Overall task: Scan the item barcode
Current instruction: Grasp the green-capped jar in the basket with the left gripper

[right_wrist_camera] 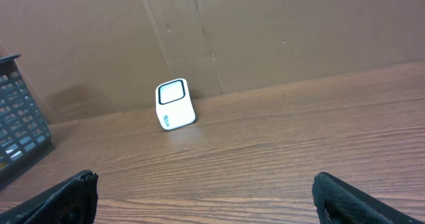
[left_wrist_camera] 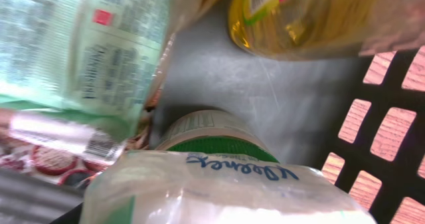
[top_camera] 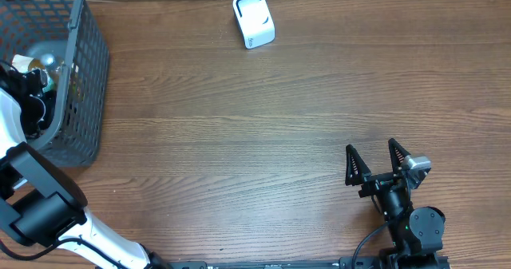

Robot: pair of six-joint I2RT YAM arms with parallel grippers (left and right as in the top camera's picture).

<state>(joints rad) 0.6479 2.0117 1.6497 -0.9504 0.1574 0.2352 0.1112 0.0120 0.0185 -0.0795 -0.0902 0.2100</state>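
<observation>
The bare tabletop before the scanner is right of my left gripper in the overhead view. The gripper lifts over the basket's side next, crosses there, lowers and releases the jar (left_wrist_camera: pixel 212 136).
My left gripper (top_camera: pixel 38 84) is down inside the grey basket (top_camera: pixel 83 77) at the table's left edge. In the left wrist view a pale clear-wrapped item with blue script (left_wrist_camera: pixel 226 184) fills the bottom and hides the fingers, so the jaws' state does not show. Behind it are a green-lidded jar (left_wrist_camera: pixel 212 136), a yellow bottle (left_wrist_camera: pixel 299 18) and a green-labelled package (left_wrist_camera: pixel 80 51). A barcode shows plainly on the packaging at the left of that view. The white scanner (top_camera: pixel 254 20) stands at the table's far edge, also in the right wrist view (right_wrist_camera: pixel 174 104). My right gripper (top_camera: pixel 371 164) rests open and holds nothing near the front right.
The basket's mesh wall (left_wrist_camera: pixel 385 117) rises close on the right of the left wrist view, with wood showing through it. A corner of the basket (right_wrist_camera: pixel 20 124) shows at the left of the right wrist view. A brown wall (right_wrist_camera: pixel 265 31) stands behind the scanner.
</observation>
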